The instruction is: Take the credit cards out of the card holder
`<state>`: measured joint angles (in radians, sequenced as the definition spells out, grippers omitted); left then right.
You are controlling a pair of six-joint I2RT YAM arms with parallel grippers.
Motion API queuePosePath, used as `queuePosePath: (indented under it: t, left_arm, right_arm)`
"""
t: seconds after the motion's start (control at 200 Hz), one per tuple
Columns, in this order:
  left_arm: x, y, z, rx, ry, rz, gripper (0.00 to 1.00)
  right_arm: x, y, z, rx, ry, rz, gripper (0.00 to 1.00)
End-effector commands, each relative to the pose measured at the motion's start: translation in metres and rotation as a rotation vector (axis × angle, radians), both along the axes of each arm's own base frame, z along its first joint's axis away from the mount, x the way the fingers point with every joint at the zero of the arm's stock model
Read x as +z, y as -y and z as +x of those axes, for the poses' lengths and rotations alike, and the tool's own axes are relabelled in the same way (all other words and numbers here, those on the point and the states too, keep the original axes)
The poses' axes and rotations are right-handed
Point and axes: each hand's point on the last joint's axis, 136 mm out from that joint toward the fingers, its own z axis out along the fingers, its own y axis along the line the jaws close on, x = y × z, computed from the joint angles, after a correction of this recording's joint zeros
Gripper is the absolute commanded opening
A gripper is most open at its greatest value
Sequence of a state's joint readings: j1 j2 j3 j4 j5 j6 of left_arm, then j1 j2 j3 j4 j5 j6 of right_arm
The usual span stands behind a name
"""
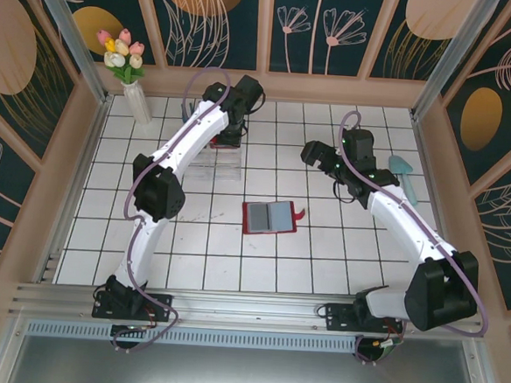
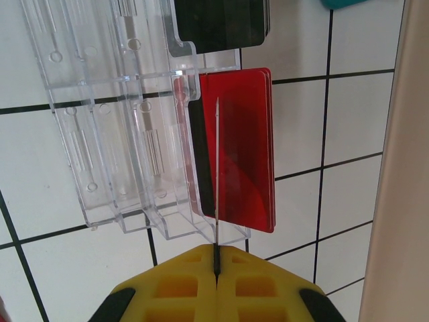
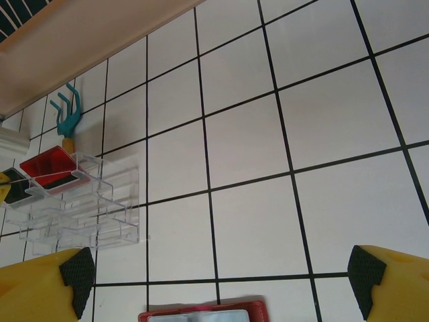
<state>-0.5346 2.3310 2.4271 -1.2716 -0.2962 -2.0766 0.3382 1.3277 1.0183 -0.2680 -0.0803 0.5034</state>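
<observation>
My left gripper brings the thin credit card (image 2: 217,168) down onto the red cards in the clear plastic stand next and releases it, since it hangs over that stack.
The card holder (image 1: 269,217) lies open on the white tiles at mid-table, red outside with grey-blue pockets; its top edge also shows in the right wrist view as the card holder (image 3: 201,314). My left gripper (image 2: 216,258) is shut on a thin credit card (image 2: 217,168), seen edge-on, held over the clear plastic stand (image 2: 107,134). From above, the left gripper (image 1: 229,124) sits at the far side of that stand (image 1: 214,162). My right gripper (image 1: 315,152) hovers beyond the card holder, open, with nothing between its fingers (image 3: 77,272).
Red cards and black cards (image 2: 221,20) sit in the stand's slots. A vase of tulips (image 1: 128,69) stands at the back left, and a teal tool (image 1: 406,176) lies at the right. Walls ring the table.
</observation>
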Motion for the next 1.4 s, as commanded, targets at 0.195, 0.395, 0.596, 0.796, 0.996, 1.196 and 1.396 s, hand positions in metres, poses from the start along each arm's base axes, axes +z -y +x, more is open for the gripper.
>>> queuePosePath:
  t: [0.195, 0.395, 0.596, 0.796, 0.996, 1.196, 1.396]
  left_arm:
    - [-0.022, -0.009, 0.005, 0.120, -0.022, -0.015, 0.00]
    - [-0.024, -0.013, 0.005, 0.129, -0.026, -0.009, 0.00]
    - [-0.025, -0.015, 0.009, 0.135, -0.018, -0.005, 0.00]
    - [-0.031, -0.013, 0.014, 0.131, -0.016, -0.013, 0.00]
    - [-0.026, -0.013, 0.025, 0.108, 0.035, 0.000, 0.16]
    - [-0.021, -0.015, 0.032, 0.090, 0.065, 0.019, 0.27]
    - [0.009, -0.015, 0.047, -0.049, 0.164, 0.082, 0.35]
  right_arm:
    - [-0.003, 0.001, 0.003, -0.001, -0.003, 0.014, 0.99]
    - [-0.005, 0.001, 0.003, -0.001, -0.010, 0.014, 0.99]
    - [-0.007, -0.001, 0.004, 0.002, -0.016, 0.016, 0.99]
    - [-0.007, 0.000, 0.004, -0.001, -0.019, 0.014, 0.99]
    - [-0.008, 0.002, 0.005, -0.006, -0.022, 0.010, 0.99]
    - [-0.009, 0.002, 0.006, -0.006, -0.027, 0.012, 0.99]
    - [-0.013, 0.002, 0.005, -0.004, -0.036, 0.002, 0.99]
